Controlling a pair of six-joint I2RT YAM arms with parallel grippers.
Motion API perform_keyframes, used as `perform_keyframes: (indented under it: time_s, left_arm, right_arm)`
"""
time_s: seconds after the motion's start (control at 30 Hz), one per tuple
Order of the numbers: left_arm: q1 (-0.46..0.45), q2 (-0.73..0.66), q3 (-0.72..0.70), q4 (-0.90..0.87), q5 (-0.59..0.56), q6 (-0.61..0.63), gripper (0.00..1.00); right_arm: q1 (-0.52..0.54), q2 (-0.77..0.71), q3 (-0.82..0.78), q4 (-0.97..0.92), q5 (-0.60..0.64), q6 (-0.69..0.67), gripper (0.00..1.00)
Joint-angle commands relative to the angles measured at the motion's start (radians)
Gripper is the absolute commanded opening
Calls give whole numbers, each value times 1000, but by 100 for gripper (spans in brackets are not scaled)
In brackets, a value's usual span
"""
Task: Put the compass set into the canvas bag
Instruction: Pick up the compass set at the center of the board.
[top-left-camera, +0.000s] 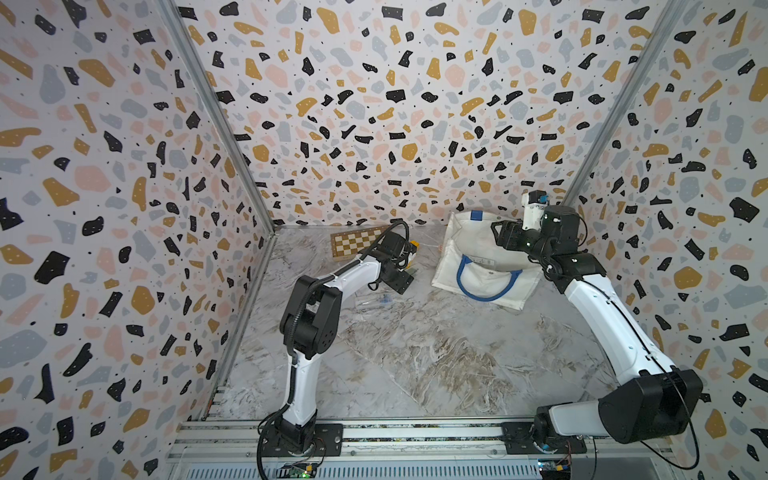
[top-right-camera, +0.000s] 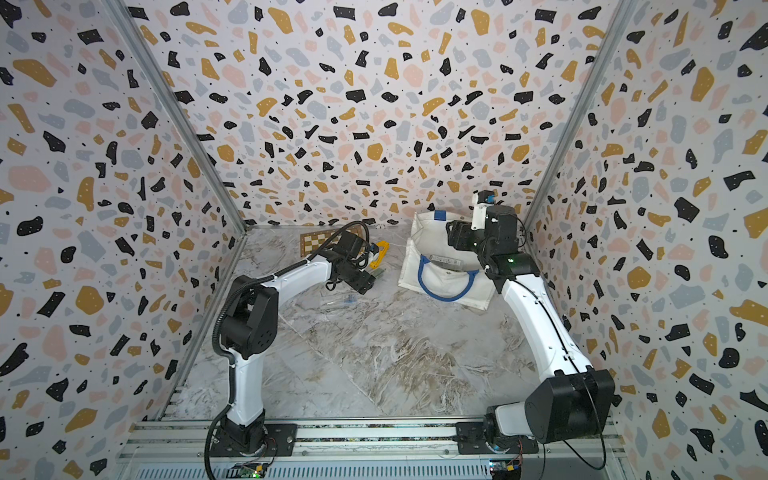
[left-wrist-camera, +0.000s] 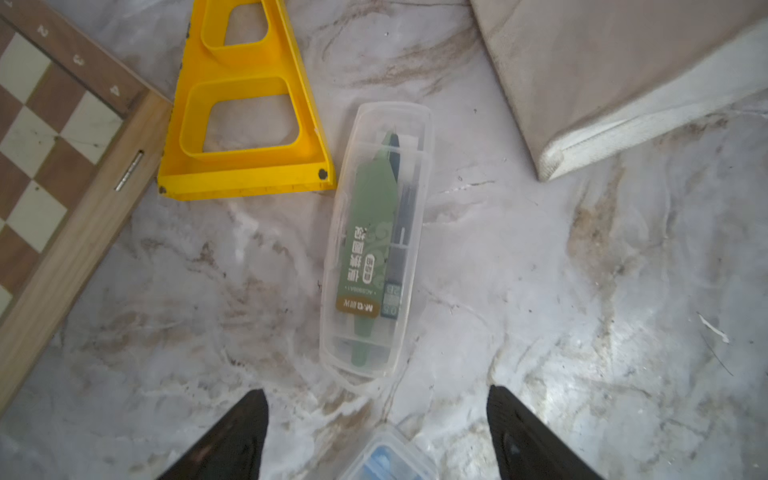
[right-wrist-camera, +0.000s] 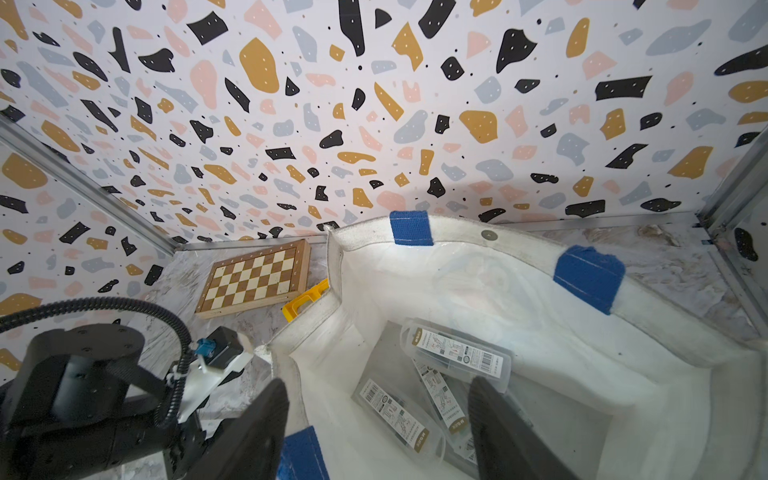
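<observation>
I need to move my left gripper down and outward next, with its fingers on both sides of the case's near end (left-wrist-camera: 362, 332), and close it, as the green compass set's case is below and outward.
A clear case holding a green compass set (left-wrist-camera: 374, 245) lies on the marble floor, and in a top view it shows as a green sliver (top-right-camera: 379, 273) under the left wrist. My left gripper (left-wrist-camera: 377, 390) hovers just short of the case's near end, open and empty. The white canvas bag (top-left-camera: 478, 257) with blue handles lies at the back right, mouth open. My right gripper (right-wrist-camera: 376, 384) is open above the bag's near rim (right-wrist-camera: 291, 353), holding nothing. Four compass set cases (right-wrist-camera: 455, 353) lie inside the bag.
A second clear case with blue contents (left-wrist-camera: 386, 457) lies between the left fingers, nearer the wrist. A yellow plastic frame (left-wrist-camera: 245, 124) and a wooden chessboard (top-left-camera: 357, 243) sit beyond the compass set. The bag's corner (left-wrist-camera: 602, 83) is close beside it.
</observation>
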Motion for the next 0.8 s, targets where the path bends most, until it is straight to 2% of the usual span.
perform_keyframes:
  time_s: [0.0,0.3,0.53,0.77]
  left_arm:
    - [9,48,72,-65,11,55,84]
    - [26,201,258,-139,58,73,83]
    - [30,294,369,-203,75,61,79]
    - [36,310,371,-225,82,73,67]
  right_arm:
    - [-4,-29,-6,21,-24,-6,72]
    - [-7,-36,-11,34,-37,-4,74]
    - [-7,-41,-19,35,-46,0,75]
    - [-7,-53,-30,65,-64,3,76]
